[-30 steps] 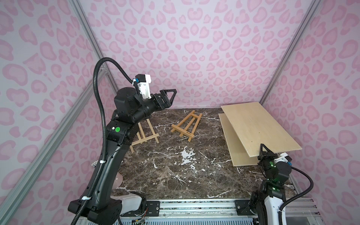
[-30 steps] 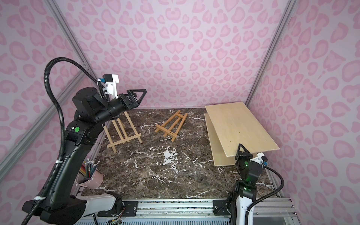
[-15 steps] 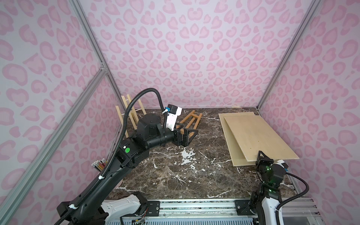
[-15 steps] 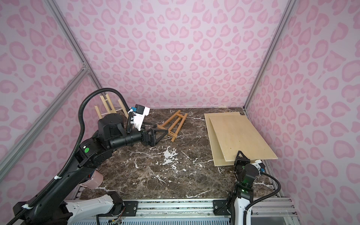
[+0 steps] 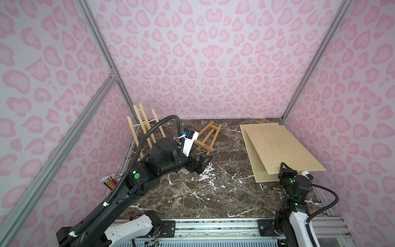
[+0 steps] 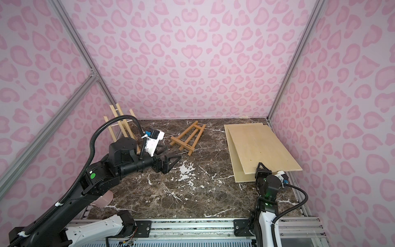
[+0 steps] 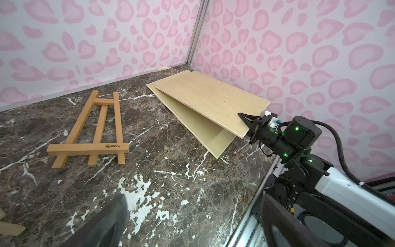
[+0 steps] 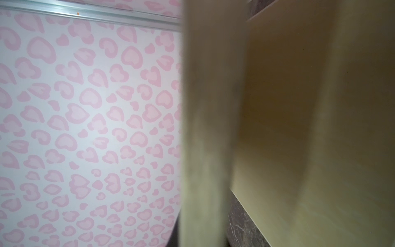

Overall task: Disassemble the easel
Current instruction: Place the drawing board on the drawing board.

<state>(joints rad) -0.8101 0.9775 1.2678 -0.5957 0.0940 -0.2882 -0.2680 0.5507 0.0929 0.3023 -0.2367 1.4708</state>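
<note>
My right gripper brings the upper board's tilted corner a little closer to the lower board's near end (image 5: 266,178) (image 8: 354,205) below it next. This only narrows the open gap, and then the gripper should open to let go while the corner is still raised.
A pale wooden easel (image 5: 143,126) (image 6: 119,124) stands upright at the back left by the wall, its lower part hidden behind my left arm. A darker brown easel (image 5: 208,138) (image 6: 188,138) (image 7: 94,130) lies flat on the marble table. My left gripper (image 5: 202,163) (image 6: 170,162) (image 7: 192,224) hangs high over the table near the brown easel, open and empty. My right gripper (image 5: 285,170) (image 6: 262,170) (image 7: 245,118) is shut on the near corner of the upper plywood board (image 5: 282,145) (image 7: 213,100) (image 8: 205,128), holding it tilted above the lower board (image 5: 259,169) (image 8: 299,107).
A cup of pencils (image 5: 110,181) stands at the left edge beside my left arm's base. The marble table (image 5: 213,192) ends at a metal rail (image 5: 213,224) in front. Pink patterned walls close in the back and both sides.
My left arm has swung down but is still high above the table near the brown easel. The right gripper has lowered the upper board toward the lower one.
</note>
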